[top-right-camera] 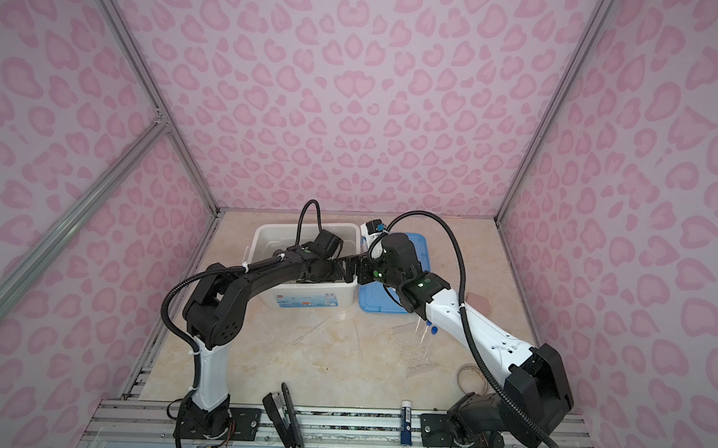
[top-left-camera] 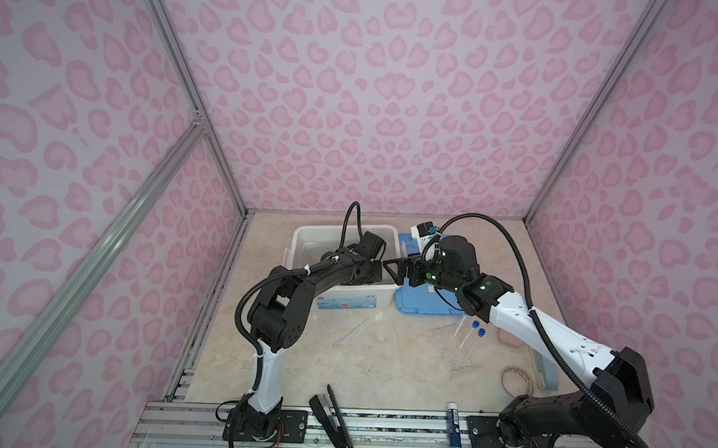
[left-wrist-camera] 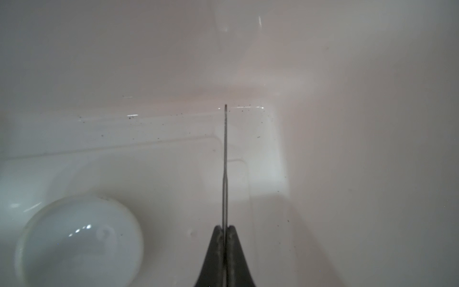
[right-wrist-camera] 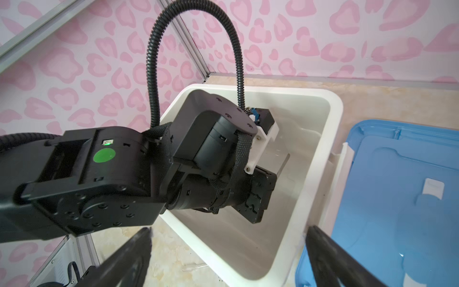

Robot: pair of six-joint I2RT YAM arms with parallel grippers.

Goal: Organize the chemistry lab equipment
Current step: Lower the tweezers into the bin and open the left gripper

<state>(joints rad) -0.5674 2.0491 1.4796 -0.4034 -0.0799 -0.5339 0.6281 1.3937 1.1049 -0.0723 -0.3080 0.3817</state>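
Observation:
My left gripper should go down slightly next and release the metal tweezers (left-wrist-camera: 225, 161) onto the bare bottom of the bin beside the white round piece, because that spot is below the gripper's fingers.
My left gripper (left-wrist-camera: 224, 226) is down inside the white bin (top-left-camera: 306, 239), shut on the metal tweezers (left-wrist-camera: 225, 161), which stick straight out from its jaws toward the bin's floor corner. The tweezers (right-wrist-camera: 284, 164) also show past the left wrist in the right wrist view. A white domed round piece (left-wrist-camera: 79, 243) lies on the bin floor beside them. My right gripper (right-wrist-camera: 229, 228) hovers open and empty over the bin's corner by the blue lid (right-wrist-camera: 397, 198). Two blue-capped clear tubes (top-left-camera: 478, 328) and a thin clear dropper (top-left-camera: 350, 330) lie on the table.
A black stapler (top-left-camera: 332, 419) and a blue-and-white stick (top-left-camera: 453, 424) lie at the front rail. A clear tape roll (top-left-camera: 517, 379) sits front right, under the right arm. The blue lid (top-left-camera: 424, 302) lies flat right of the bin. Pink patterned walls enclose the table.

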